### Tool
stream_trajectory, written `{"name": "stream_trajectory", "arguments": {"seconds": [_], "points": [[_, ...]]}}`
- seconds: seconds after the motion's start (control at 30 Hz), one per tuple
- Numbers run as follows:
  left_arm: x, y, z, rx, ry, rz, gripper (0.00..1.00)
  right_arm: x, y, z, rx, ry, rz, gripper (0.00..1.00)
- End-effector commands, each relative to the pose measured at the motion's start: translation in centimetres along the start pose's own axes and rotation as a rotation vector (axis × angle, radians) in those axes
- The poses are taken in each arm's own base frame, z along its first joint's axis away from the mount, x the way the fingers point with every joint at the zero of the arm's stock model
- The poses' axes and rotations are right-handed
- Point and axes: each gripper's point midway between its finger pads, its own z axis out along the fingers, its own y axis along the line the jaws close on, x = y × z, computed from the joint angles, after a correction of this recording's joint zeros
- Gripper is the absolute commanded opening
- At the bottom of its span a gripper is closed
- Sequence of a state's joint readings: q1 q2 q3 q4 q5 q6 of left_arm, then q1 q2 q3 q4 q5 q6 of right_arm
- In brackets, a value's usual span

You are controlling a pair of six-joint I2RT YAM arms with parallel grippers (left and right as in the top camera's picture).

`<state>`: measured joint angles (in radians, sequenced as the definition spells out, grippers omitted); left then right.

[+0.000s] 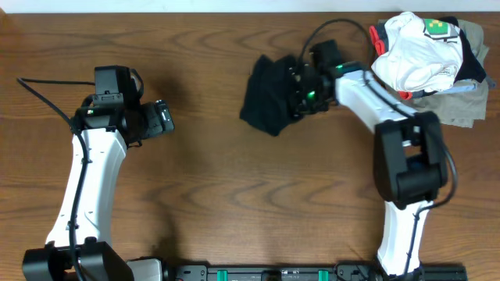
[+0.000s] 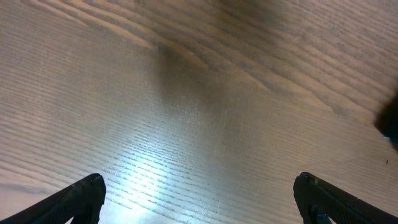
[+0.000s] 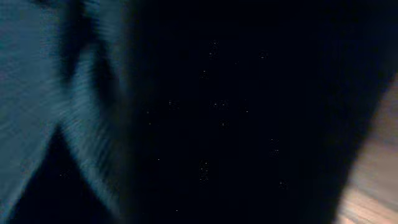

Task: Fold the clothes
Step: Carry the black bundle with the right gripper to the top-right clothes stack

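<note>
The other clothes sit piled together. My right gripper should next lift the dark garment (image 1: 266,94), carry it over the pile's white top (image 1: 418,56), lower it and let it go.
A crumpled dark garment (image 1: 266,94) lies at the table's back middle. My right gripper (image 1: 301,90) is buried in its right edge, and the bunched cloth suggests it is shut on it. The right wrist view is filled with dark fabric (image 3: 236,112), so the fingers are hidden. A pile of clothes (image 1: 426,58), white on top with khaki beneath, sits at the back right corner. My left gripper (image 1: 164,119) is open and empty over bare wood at the left; the left wrist view shows its fingertips (image 2: 199,199) wide apart.
The brown wooden table (image 1: 234,195) spans the view. The right arm (image 1: 391,117) reaches across from the front right. A dark edge of cloth (image 2: 390,121) shows at the right of the left wrist view.
</note>
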<state>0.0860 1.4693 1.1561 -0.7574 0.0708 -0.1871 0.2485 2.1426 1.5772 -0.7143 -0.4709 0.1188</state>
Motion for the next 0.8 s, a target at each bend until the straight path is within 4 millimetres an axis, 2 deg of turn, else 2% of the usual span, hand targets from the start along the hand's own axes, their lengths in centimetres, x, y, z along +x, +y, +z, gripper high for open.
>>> {"name": "stream_trajectory", "arguments": {"seconds": [0.0,0.17,0.4,0.5,0.6,0.77], "points": [[-0.3,0.2,0.1,-0.012,-0.006,-0.008,0.98,-4.5,1.8,-7.5,-0.004,-0.191,-0.202,0.01],[-0.4,0.2,0.1,-0.011,-0.011,-0.008,0.98,-6.9,2.0,-13.3,0.026,-0.321,-0.246,0.01],[-0.5,0.2,0.1,-0.01,-0.014,-0.007,0.98,-9.9,1.4,-18.4,0.066,-0.449,-0.3,0.01],[-0.5,0.2,0.1,-0.01,-0.015,-0.007,0.98,-10.8,0.4,-20.7,0.077,-0.498,-0.346,0.01],[-0.6,0.2,0.1,-0.009,-0.016,-0.007,0.98,-10.9,-0.9,-22.5,0.063,-0.528,-0.442,0.01],[-0.6,0.1,0.1,-0.009,-0.017,-0.007,0.98,-9.7,-5.3,-25.1,0.091,-0.542,-0.493,0.01]]}}
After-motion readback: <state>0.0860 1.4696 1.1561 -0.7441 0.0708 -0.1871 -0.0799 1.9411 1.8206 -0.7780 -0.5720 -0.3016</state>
